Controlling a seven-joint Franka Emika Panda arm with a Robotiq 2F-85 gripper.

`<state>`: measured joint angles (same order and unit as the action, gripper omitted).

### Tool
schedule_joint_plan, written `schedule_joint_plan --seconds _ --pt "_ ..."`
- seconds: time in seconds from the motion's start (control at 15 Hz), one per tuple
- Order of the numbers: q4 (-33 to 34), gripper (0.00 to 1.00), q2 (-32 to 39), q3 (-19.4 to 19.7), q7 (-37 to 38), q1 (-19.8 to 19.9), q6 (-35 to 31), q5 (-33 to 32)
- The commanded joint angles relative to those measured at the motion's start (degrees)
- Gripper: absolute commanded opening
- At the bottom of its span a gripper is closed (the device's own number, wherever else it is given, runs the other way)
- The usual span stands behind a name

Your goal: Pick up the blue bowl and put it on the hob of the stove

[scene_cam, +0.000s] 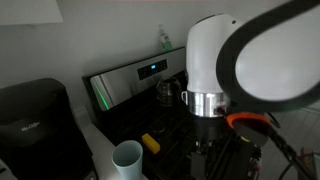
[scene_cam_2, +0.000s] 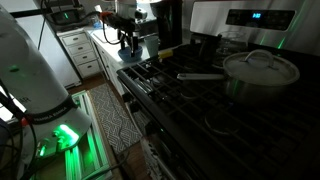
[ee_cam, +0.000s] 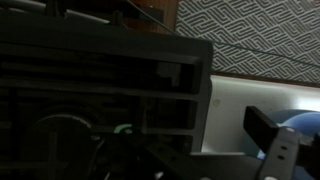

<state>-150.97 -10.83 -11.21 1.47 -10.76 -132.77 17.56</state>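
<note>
Next, my gripper will shift right in the wrist view and descend, fingers open around the blue bowl's hob-side rim, which lies below it on that side.
The blue bowl [ee_cam: 300,136] shows as a light blue sliver at the right edge of the wrist view. It sits on the white counter [ee_cam: 235,110] just outside my right finger. My gripper [ee_cam: 205,150] looks open and empty, low over the counter beside the hob's edge. The hob [scene_cam_2: 190,90] is a black cooktop with dark grates, and its teal display [scene_cam: 150,68] is lit. In the exterior views the gripper [scene_cam_2: 126,40] hangs at the far end of the stove, and in the closer one it [scene_cam: 215,135] is under the big white wrist. The bowl is clear in the second exterior view.
A steel pot with lid [scene_cam_2: 260,68] stands on a hob burner with its handle pointing along the grates. A black coffee maker [scene_cam: 35,115], a light blue cup [scene_cam: 127,158] and a yellow item [scene_cam: 150,142] are near the stove. A glass carafe [scene_cam: 168,90] sits at the back.
</note>
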Motion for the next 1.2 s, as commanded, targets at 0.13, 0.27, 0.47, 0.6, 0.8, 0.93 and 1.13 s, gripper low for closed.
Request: schedule_joint_plan --seconds 0.13,0.27,0.47,0.6,0.8,0.93,1.13 --pt "3.82 1.00 10.56 -3.00 9.99 -1.05 -10.44 -11.48" --pt "3.86 1.00 12.07 -4.13 10.67 -2.56 -17.65 -10.51" --pt "3.47 1.00 14.46 -5.08 13.47 -4.35 -29.97 -10.06" --pt "2.98 1.00 15.08 -5.01 16.26 -5.25 -35.45 -10.98" --pt "2.98 1.00 16.11 -4.22 19.57 -5.85 -36.31 -12.72" --pt "3.38 1.00 17.42 -4.46 18.68 -5.93 -35.59 -10.87" --pt "4.34 0.66 20.26 -5.05 16.36 -6.04 -37.35 -10.26"
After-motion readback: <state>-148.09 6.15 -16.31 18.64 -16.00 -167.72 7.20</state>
